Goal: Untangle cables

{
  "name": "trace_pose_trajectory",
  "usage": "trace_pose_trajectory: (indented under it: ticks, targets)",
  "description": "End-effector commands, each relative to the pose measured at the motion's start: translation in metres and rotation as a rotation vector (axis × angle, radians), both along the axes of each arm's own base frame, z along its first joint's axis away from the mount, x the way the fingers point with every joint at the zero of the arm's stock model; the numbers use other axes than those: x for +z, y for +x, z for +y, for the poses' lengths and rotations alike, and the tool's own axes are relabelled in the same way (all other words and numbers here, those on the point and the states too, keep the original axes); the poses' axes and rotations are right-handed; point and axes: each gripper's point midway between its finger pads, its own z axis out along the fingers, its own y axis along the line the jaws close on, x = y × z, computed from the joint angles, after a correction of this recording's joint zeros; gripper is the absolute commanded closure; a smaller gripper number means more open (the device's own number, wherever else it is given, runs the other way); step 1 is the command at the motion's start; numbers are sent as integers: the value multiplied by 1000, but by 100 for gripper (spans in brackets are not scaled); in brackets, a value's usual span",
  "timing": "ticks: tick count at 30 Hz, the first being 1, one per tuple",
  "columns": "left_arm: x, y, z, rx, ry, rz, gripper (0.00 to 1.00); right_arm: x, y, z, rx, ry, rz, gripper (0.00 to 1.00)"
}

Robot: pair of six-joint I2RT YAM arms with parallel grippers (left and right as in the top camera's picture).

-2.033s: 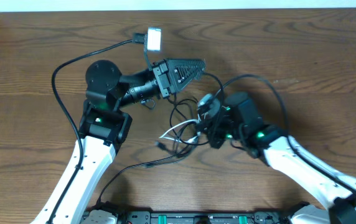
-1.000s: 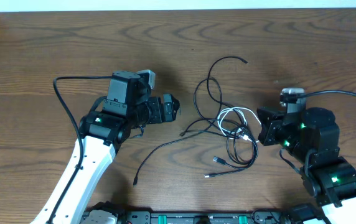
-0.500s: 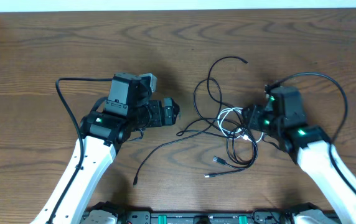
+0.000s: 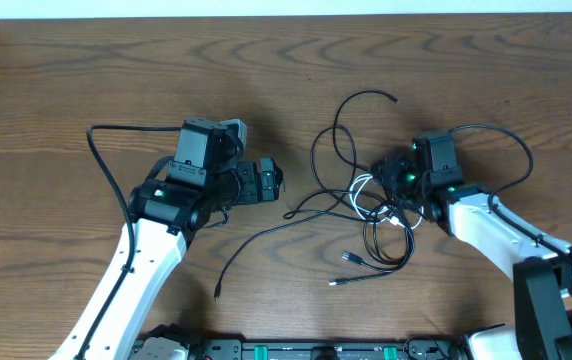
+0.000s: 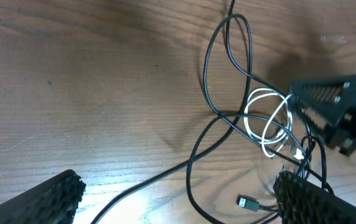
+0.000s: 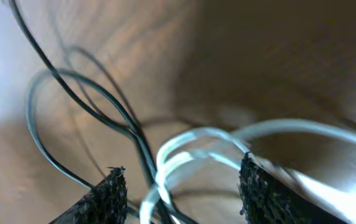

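Note:
My right gripper should reach a little lower and further outward at the tangle next and then close its open fingers on the white cable, since its loops still lie just beyond its fingertips.
The cables (image 4: 371, 205) lie tangled on the wooden table, right of centre. A white cable (image 4: 378, 186) is coiled in small loops inside black ones (image 4: 338, 135). One long black cable (image 4: 256, 243) trails down-left, and two plug ends (image 4: 349, 258) lie near the front. My right gripper (image 4: 386, 177) is low at the tangle's right edge. In the right wrist view it (image 6: 184, 199) is open, with the white loops (image 6: 190, 140) and a black strand (image 6: 125, 121) just beyond its fingertips. My left gripper (image 4: 278, 180) hovers left of the tangle, open and empty (image 5: 178, 205).
The left arm's thick black cable (image 4: 96, 150) arcs over the table at the left, and the right arm's own cable (image 4: 506, 145) loops at the right. A black rack (image 4: 296, 350) runs along the front edge. The table's far edge meets a white strip (image 4: 286, 8).
My right arm has swung in from the right to the tangle's edge, and its gripper has gone from shut to open just short of the white loops. The left arm has come down, and its gripper has opened.

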Motion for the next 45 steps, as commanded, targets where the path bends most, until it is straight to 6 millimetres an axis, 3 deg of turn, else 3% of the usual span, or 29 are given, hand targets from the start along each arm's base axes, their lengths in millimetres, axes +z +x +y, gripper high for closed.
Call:
trace_pose_trajectory:
  ticks: [1,4,8,11,14,17,22,27,33,37,40,42,45]
  targets:
    - [4,2,1,-8,13,-20,2,0,13,-4,-84,30,-15,45]
    - [4,3,1,-8,13,-20,2,-3,22,-3,-117,47,-36,43]
    - [4,2,1,-8,13,-20,2,-15,22,-2,-115,44,-15,48]
    - [4,2,1,-8,13,-20,2,-25,24,-2,-114,41,-8,62]
    - [4,2,1,-8,13,-20,2,-26,36,1,-108,54,-56,99]
    - [4,2,1,-8,13,-20,2,-10,53,6,-16,18,-194,99]
    - [4,2,1,-8,13,-20,2,63,76,27,204,72,-525,99]
    - [4,2,1,-8,13,-20,2,157,79,-5,184,83,-758,99]
    - [4,3,1,-8,13,-20,2,267,34,-21,245,84,-1021,99]
    - [4,3,1,-8,13,-20,2,317,-4,-14,325,53,-1182,99]
    - [4,2,1,-8,13,-20,2,310,-14,-15,339,9,-1144,99]
    - [4,2,1,-8,12,-20,2,275,-6,-27,248,-16,-976,99]
    - [4,2,1,-8,12,-19,2,218,-7,-40,60,104,-641,99]
